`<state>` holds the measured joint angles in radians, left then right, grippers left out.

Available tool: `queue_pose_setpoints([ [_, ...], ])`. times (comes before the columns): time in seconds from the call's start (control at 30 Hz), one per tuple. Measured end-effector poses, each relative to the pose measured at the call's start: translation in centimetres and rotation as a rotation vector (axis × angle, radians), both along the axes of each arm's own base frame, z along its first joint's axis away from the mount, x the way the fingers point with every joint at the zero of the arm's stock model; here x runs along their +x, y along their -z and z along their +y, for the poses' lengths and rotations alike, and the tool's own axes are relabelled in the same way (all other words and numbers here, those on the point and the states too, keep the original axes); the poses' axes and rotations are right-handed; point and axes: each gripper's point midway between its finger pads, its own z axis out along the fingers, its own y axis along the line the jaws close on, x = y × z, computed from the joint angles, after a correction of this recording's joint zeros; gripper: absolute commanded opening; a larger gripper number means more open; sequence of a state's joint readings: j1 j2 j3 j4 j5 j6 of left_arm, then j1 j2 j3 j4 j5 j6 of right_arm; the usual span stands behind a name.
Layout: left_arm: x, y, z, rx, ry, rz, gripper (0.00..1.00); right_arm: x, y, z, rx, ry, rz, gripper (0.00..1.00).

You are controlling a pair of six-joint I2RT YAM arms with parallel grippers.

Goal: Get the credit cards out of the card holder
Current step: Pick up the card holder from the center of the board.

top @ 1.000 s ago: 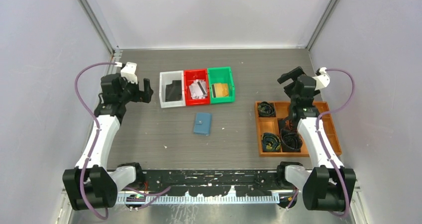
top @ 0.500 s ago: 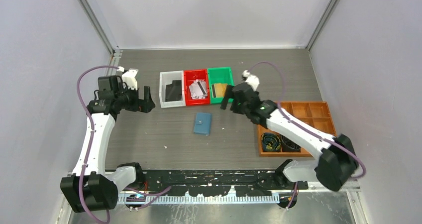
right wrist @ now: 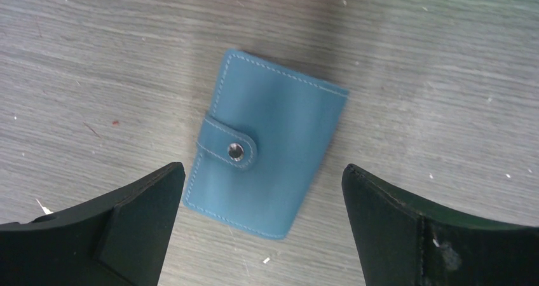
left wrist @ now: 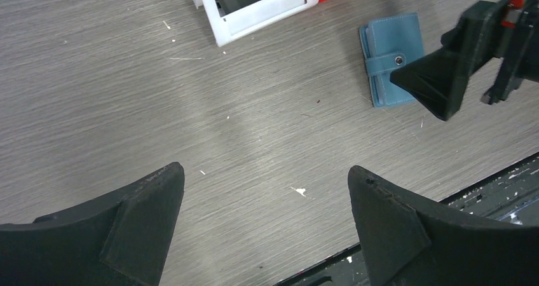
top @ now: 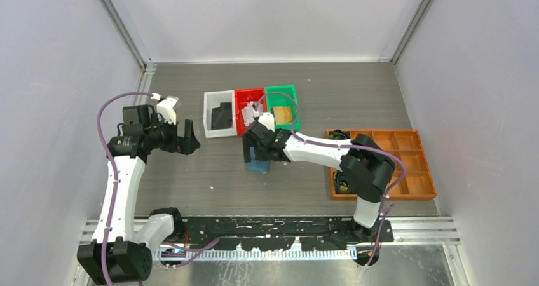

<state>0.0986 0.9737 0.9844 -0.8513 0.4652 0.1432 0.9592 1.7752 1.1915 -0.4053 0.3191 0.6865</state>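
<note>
The wallet's width fits between my open fingers, so my right gripper needs to move down and back and close across the wallet's near half.
The card holder (right wrist: 273,140) is a small blue wallet lying flat on the table with its snap tab fastened. It also shows as the blue card holder (left wrist: 392,57) and is partly covered from above (top: 257,166). My right gripper (right wrist: 263,168) hovers open directly over it, one finger on each side, not touching. My left gripper (top: 189,140) hangs open and empty over bare table to the wallet's left. A black credit card (top: 221,115), silver-grey cards (top: 252,114) and a gold card (top: 283,114) lie in the bins. Anything inside the wallet is hidden.
Behind the wallet, a white bin (top: 208,114), a red bin (top: 239,111) and a green bin (top: 296,108) stand in a row. An orange compartment tray (top: 413,165) with coiled black cables (top: 343,179) sits at the right. The right arm stretches across the table's middle.
My right arm swung left from above the orange tray, past the green bin, to just over the wallet. The left gripper drifted toward the front. Both stayed open.
</note>
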Motion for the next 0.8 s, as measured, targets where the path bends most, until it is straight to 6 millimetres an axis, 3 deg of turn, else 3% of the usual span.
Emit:
queue_pose_setpoints([
  [0.13, -0.2, -0.1, 0.0, 0.007, 0.008, -0.007, 1.0, 0.8, 0.8, 1.0, -0.014, 0.004, 0.005, 0.99],
  [0.37, -0.3, 0.0, 0.1, 0.021, 0.017, -0.005, 1.0, 0.9, 3.8, 1.3, -0.079, 0.002, 0.034, 0.99],
  [0.53, -0.4, 0.1, 0.2, 0.025, 0.019, -0.001, 1.0, 0.9, 3.9, 2.4, -0.084, -0.013, 0.019, 1.0],
  [0.8, -0.2, 0.0, 0.3, 0.026, 0.016, 0.003, 1.0, -2.0, 4.2, 3.8, -0.134, -0.104, -0.017, 1.0],
])
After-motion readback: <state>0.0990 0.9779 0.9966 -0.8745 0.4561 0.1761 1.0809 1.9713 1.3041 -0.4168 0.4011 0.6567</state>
